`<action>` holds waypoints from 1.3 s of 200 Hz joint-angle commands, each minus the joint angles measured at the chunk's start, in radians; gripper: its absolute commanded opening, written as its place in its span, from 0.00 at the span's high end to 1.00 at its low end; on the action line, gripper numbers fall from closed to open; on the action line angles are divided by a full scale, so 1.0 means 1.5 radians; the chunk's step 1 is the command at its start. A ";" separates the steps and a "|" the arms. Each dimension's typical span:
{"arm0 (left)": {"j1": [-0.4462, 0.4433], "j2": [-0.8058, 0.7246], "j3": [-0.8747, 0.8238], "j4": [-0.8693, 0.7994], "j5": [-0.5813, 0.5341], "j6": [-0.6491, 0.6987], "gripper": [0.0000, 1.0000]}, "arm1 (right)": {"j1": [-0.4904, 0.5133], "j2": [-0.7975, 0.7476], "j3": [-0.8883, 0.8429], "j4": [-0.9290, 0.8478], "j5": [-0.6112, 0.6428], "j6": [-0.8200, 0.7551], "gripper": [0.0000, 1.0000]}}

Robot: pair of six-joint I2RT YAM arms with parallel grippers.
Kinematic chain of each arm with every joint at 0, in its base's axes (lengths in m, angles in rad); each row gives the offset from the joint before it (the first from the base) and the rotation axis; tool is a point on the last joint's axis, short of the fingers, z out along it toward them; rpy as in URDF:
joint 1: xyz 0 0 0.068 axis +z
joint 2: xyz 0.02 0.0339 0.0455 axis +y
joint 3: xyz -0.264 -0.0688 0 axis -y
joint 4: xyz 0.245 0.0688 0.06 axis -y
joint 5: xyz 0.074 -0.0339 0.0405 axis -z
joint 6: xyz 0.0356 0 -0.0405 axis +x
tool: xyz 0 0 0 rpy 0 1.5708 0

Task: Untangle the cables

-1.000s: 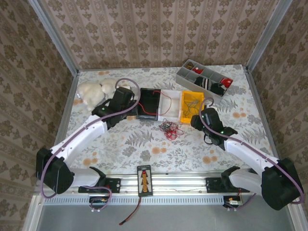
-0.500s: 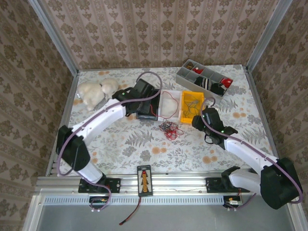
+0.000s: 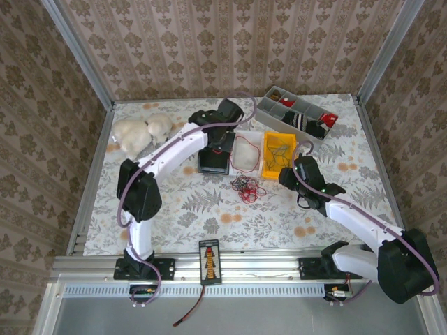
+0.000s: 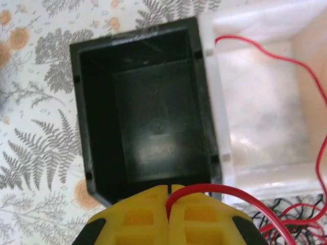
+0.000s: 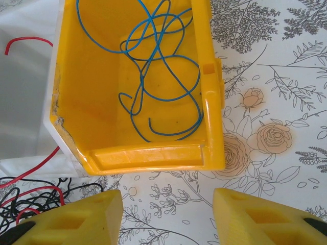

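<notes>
The far half of the white bin (image 4: 255, 74) already holds red cable and lies beside and below, so my left gripper will next move across, lower there and release the end of the red cable.
The cables lie as a red and black tangle (image 3: 248, 187) on the table in front of the bins, also seen in the left wrist view (image 4: 294, 219) and the right wrist view (image 5: 25, 204). One red cable (image 4: 265, 56) runs from the tangle in a loop over the white bin (image 3: 245, 162). My left gripper (image 3: 223, 142) (image 4: 170, 196) is shut on its end, above the near edge of the black bin (image 4: 148, 107). A blue cable (image 5: 158, 76) lies loose in the yellow bin (image 5: 148, 155). My right gripper (image 3: 288, 176) (image 5: 166, 214) stands open just short of that bin, holding nothing.
A grey compartment tray (image 3: 269, 110) with small parts stands at the back right. Two white plush toys (image 3: 140, 132) lie at the back left. The black bin (image 3: 213, 162), white bin and yellow bin (image 3: 268, 166) sit side by side mid-table.
My left arm has swung right and farther out, from left of the black bin to over it, drawing the red cable into a loop over the white bin. The right gripper barely moved.
</notes>
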 commanded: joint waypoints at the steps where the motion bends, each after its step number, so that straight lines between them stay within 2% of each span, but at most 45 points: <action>1: -0.010 0.038 0.063 0.002 0.018 0.018 1.00 | -0.003 -0.007 0.001 -0.016 -0.016 0.011 0.51; 45: -0.012 0.108 0.136 0.037 0.052 0.015 1.00 | -0.003 -0.010 -0.004 -0.008 -0.026 0.013 0.53; 86: -0.012 0.135 0.137 0.130 0.121 -0.002 1.00 | -0.003 -0.012 -0.009 -0.009 -0.027 0.020 0.53; 145: -0.013 0.190 0.139 0.204 0.139 0.008 1.00 | -0.003 -0.012 -0.005 -0.014 -0.026 0.015 0.53; 192: -0.015 0.227 0.134 0.228 0.097 0.000 1.00 | -0.003 -0.018 -0.009 -0.020 -0.024 0.016 0.54; 235: -0.015 0.255 0.140 0.192 0.018 -0.034 1.00 | -0.003 -0.025 -0.012 -0.025 -0.021 0.017 0.54; 260: -0.015 0.272 0.146 0.179 0.007 -0.041 1.00 | -0.003 -0.027 -0.014 -0.022 -0.023 0.024 0.54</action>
